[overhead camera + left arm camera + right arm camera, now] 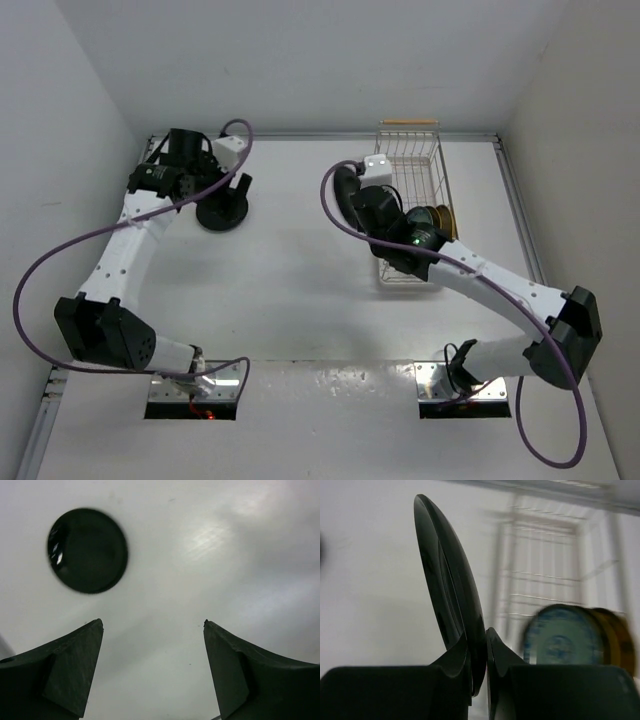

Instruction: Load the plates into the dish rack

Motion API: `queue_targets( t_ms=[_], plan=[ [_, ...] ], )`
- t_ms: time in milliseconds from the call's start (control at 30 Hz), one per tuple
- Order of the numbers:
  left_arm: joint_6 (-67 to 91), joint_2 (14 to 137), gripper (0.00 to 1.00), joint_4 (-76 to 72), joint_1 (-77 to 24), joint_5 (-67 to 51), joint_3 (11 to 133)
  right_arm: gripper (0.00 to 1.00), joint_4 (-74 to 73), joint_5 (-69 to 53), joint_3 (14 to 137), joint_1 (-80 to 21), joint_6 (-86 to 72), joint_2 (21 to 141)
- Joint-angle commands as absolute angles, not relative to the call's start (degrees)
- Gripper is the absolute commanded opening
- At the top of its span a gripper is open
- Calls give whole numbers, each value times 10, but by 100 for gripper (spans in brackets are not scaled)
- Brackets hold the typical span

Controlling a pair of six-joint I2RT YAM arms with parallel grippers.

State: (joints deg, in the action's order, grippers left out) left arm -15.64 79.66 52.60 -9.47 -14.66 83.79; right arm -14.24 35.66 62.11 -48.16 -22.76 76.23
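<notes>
The wire slots beside the pale teal plate are empty. My right gripper will move the second black plate over the rack and then down into that place.
One glossy black plate (222,213) lies flat on the table at the back left, also in the left wrist view (87,550). My left gripper (238,187) hovers just beside it, open and empty (152,625). My right gripper (479,636) is shut on the rim of the second black plate (447,575) and holds it upright on edge, just left of the white wire dish rack (417,160). The pale teal plate (562,640) and a mustard yellow plate (616,640) stand upright in the rack (545,555); they show in the top view (437,218) beside my right wrist (350,190).
The rack's far wooden handle (408,123) sits by the back wall. White walls close the table on the left, back and right. The right arm's forearm (480,275) crosses over the rack's near end. Purple cables loop from both arms.
</notes>
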Motion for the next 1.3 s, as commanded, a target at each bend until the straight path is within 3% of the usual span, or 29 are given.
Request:
queue_targets(
  t_ms=[0,300,600,733,1267],
  plan=[
    [-92,784,87,480,-55,-62,818,0,-170,670,644,-467,-179,740],
    [-87,753,87,466,16,-84,763,0,-151,686,576,-409,-213,703],
    [-87,753,87,466,47,-124,752,0,-236,494,556,-324,-333,730],
    [-87,753,87,461,53,-134,747,0,-254,434,554,-316,-351,741],
    [-87,764,87,461,63,-140,747,0,-342,411,549,-318,-389,792]
  ],
)
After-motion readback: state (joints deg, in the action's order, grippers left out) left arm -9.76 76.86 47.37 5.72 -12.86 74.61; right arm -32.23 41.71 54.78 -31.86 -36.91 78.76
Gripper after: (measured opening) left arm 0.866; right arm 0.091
